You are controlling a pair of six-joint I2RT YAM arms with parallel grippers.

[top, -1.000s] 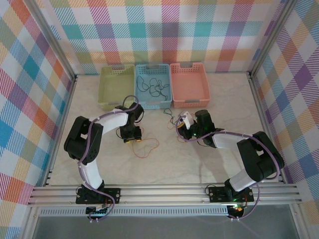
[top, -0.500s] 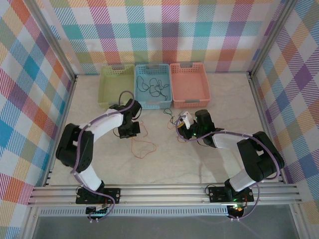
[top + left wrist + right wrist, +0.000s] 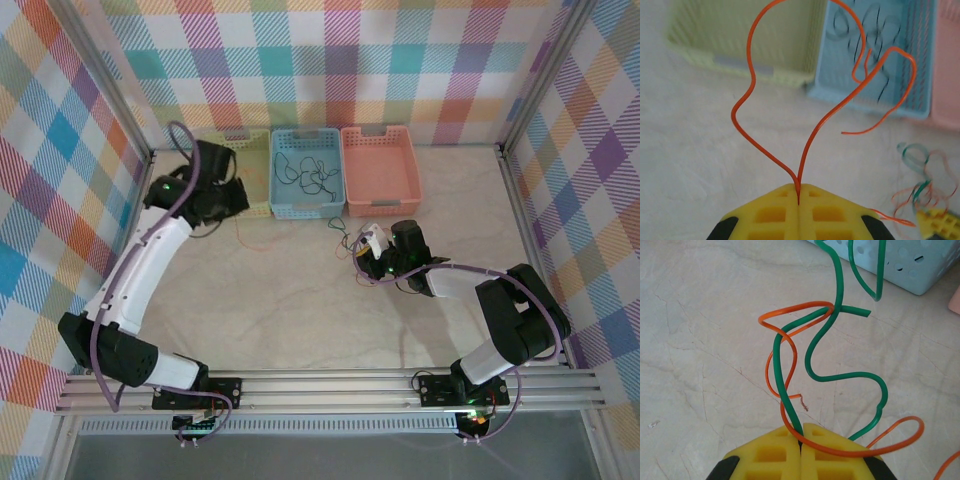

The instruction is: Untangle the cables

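Note:
The left gripper needs to carry the thin orange cable outward over the green basket next, then lower it and release it, since the cable hangs free of the green one.
My left gripper point(image 3: 232, 198) hangs in front of the green basket, shut on a thin orange cable point(image 3: 742, 102). The cable loops upward from the closed yellow jaws point(image 3: 798, 192), and in the top view it dangles as a faint orange cable point(image 3: 247, 236) over the table. My right gripper point(image 3: 358, 250) sits low at mid-table, below the pink basket. Its jaws point(image 3: 801, 436) are shut on a green cable point(image 3: 812, 355). A second orange cable point(image 3: 771, 377) winds around the green one and lies across the fingertips. In the left wrist view this small tangle point(image 3: 920, 190) lies at the lower right.
Three baskets line the back: green point(image 3: 215, 150), blue point(image 3: 277, 208) holding several dark thin cables point(image 3: 308, 176), and pink point(image 3: 380, 205). Checkered walls and metal frame rails enclose the table. The left arm stretches along the left side.
The left gripper closed on the orange cable near mid-table and carried it up and back-left to the green basket, pulling it away from the right gripper's tangle. The right arm stayed still.

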